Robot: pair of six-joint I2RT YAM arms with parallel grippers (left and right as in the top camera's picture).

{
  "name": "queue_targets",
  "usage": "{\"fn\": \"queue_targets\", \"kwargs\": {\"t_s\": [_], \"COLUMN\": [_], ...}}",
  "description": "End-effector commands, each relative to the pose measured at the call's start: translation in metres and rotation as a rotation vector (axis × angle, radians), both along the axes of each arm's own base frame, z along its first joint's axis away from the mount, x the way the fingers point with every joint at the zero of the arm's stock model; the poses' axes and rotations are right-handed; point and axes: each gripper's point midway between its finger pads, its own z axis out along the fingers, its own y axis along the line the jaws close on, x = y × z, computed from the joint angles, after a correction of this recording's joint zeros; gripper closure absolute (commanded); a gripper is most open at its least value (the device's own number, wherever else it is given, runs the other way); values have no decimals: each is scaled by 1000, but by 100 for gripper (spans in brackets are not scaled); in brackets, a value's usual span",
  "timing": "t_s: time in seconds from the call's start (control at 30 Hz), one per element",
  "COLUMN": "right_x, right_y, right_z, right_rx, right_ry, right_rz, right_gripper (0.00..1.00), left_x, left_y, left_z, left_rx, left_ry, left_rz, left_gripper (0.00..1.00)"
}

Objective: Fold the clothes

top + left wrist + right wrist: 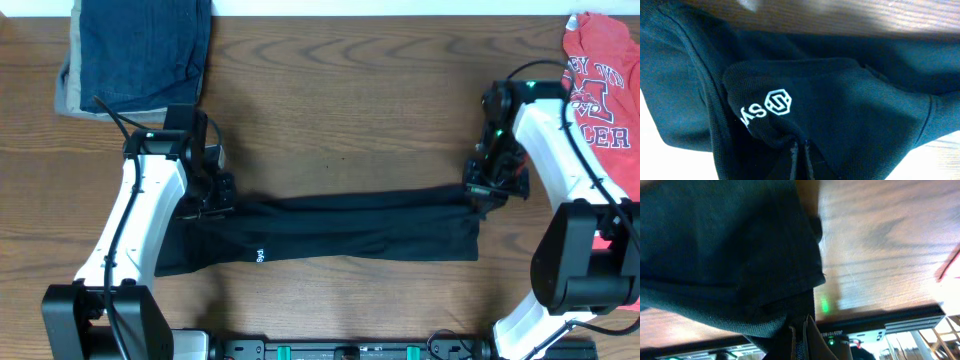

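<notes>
The shirt's flat layer (pixel 226 242) lies below and back of the left gripper, so the left gripper will lower the shirt's raised logo end onto it, toward the black bar, and let go.
The black shirt (pixel 350 228) is stretched in a long narrow band across the front middle of the table, with its small white logo (pixel 258 256) near the front left. My left gripper (pixel 210 195) is shut on the shirt's left end. The left wrist view shows its fingers (pixel 801 157) pinched on dark fabric, the white logo (pixel 778 102) just above them. My right gripper (pixel 488 188) is shut on the shirt's right end. The right wrist view shows its fingers (pixel 801 335) clamped on the cloth (pixel 725 255), which hangs above the wood.
A blue denim and tan stack (pixel 140 55) lies at the back left corner. A red printed T-shirt (pixel 605 85) lies at the back right, beside the right arm. A black rail (pixel 350 348) runs along the table's front edge.
</notes>
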Motion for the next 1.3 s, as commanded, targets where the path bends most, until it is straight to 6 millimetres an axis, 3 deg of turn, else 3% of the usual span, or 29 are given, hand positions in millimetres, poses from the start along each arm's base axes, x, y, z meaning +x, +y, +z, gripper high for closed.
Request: {"fn": "queue_targets", "kwargs": {"t_s": [0.0, 0.2, 0.23, 0.27, 0.3, 0.33, 0.37, 0.4, 0.73, 0.9, 1.0, 1.1, 1.27], "right_x": [-13, -25, -24, -23, -22, -21, -20, -20, -1, 14, 22, 21, 10], "right_y": [0, -13, -13, -13, -13, -13, -13, -13, -9, 27, 57, 74, 99], "right_z": [-7, -32, -34, -36, -36, -36, -36, -36, -16, -10, -8, -13, -29], "right_rx": [-17, -104, -107, -109, -111, -108, -107, -106, -84, 146, 308, 337, 329], "right_ry": [28, 44, 39, 32, 29, 24, 21, 19, -27, -83, -125, -138, -126], "right_rz": [-14, -39, -48, -56, -64, -67, -67, -67, -70, -26, 34, 93, 134], "right_gripper": [99, 91, 86, 75, 64, 43, 16, 2, 1, 3, 23, 37, 70], "left_x": [-12, -26, -30, -32, -34, -36, -37, -38, -27, -11, -4, -2, -10], "left_y": [1, 8, 10, 12, 12, 12, 13, 13, 17, -5, -29, -44, -60], "left_z": [-9, -23, -25, -27, -28, -29, -29, -29, -19, -10, -7, -7, -14], "left_rx": [0, 44, 60, 70, 73, 73, 74, 74, 97, -27, -148, -182, -180], "left_ry": [57, 120, 132, 141, 148, 153, 157, 159, 129, 77, 47, 31, 41], "left_rz": [13, 42, 56, 63, 63, 63, 65, 65, 70, 84, 57, 4, -61], "left_gripper": [94, 93, 93, 92, 83, 58, 25, 16, 17, 30, 50, 66, 81]}}
